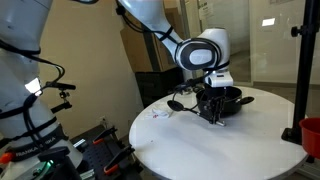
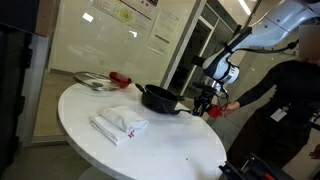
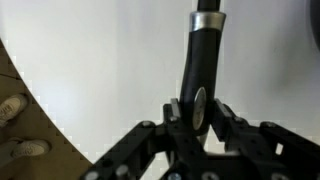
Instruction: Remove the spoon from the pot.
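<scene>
The spoon's rounded bowl is already outside the pot. My gripper lowers the black spoon handle (image 3: 203,55) onto the bare white tabletop beside the pot next.
The black pot (image 1: 232,97) stands on the round white table (image 1: 200,150); it also shows in an exterior view (image 2: 157,97). My gripper (image 1: 211,112) is low over the table right beside the pot, also seen in an exterior view (image 2: 205,103). In the wrist view the gripper (image 3: 198,118) is shut on the black spoon handle (image 3: 203,55), which has a silver band at its far end. The spoon's rounded bowl (image 1: 177,104) sticks out to the side, outside the pot and just over the tabletop. I cannot tell whether it touches the table.
A white cloth (image 2: 118,123), a glass lid (image 2: 90,81) and a small red object (image 2: 120,78) lie on the table. A person (image 2: 285,110) stands close behind the gripper. The table edge (image 3: 40,105) is near, with shoes on the floor below.
</scene>
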Motion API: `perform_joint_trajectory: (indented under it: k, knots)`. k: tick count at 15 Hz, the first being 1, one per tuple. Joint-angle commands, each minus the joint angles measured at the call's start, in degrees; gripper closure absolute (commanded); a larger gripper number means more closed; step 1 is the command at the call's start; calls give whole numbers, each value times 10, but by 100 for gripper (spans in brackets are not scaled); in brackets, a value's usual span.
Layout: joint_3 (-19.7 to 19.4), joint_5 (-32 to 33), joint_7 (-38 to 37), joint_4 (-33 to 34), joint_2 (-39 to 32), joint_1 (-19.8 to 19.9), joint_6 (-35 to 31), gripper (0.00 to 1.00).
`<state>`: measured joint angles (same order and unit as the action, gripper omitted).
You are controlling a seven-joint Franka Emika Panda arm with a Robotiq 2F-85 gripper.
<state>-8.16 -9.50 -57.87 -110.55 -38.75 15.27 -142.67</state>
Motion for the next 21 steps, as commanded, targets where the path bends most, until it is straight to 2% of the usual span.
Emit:
perform_joint_trajectory:
  k: [1,12,13,14,19,21]
  knots:
    - [-20,-11,31,28,-23,-21,11,92]
    - [-56,12,32,102,-129,-75,7,92]
    - [-60,11,25,109,-134,-79,15,42]
    - [-61,10,26,113,-139,-79,17,41]
    - [-67,8,27,126,-146,-81,14,6]
    - [-62,5,38,116,-127,-77,11,0]
